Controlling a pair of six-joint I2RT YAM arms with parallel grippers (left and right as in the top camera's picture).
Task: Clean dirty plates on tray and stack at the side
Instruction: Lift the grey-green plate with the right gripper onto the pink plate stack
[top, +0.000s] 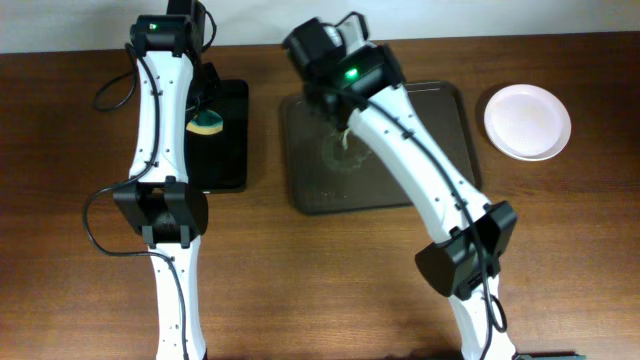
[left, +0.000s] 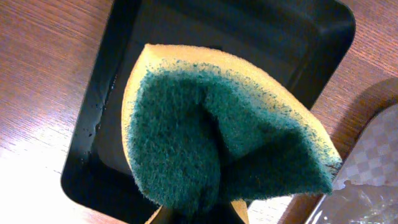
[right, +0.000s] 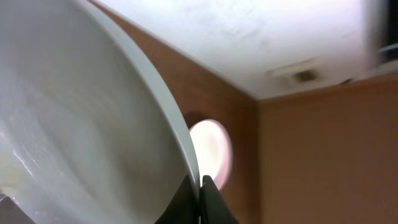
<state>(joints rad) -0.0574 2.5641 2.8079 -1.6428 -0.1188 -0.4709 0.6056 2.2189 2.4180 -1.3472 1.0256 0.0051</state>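
The pink plate (top: 527, 122) (right: 212, 149) lies to the gripper's right in the overhead view, so next my right gripper will swing across and down to release the grey-green plate's rim atop it.
My right gripper (right: 200, 193) is shut on the rim of a grey-green plate (right: 81, 124), which is tilted and fills the left of the right wrist view. In the overhead view this gripper (top: 343, 122) is over the left part of the brown-grey tray (top: 440, 150), where a faint round plate shape (top: 335, 158) shows under the arm. A pink plate (top: 527, 122) lies on the table to the right of the tray and also shows far off in the right wrist view (right: 214, 152). My left gripper (left: 199, 214) is shut on a yellow and green sponge (left: 217, 130) above the black tray (left: 99, 162).
The small glossy black tray (top: 228, 150) lies left of the brown-grey tray, with the sponge (top: 207, 123) over it. A corner of the brown-grey tray (left: 373, 155) shows at the right of the left wrist view. Both arms reach from the front edge across the wooden table (top: 60, 150).
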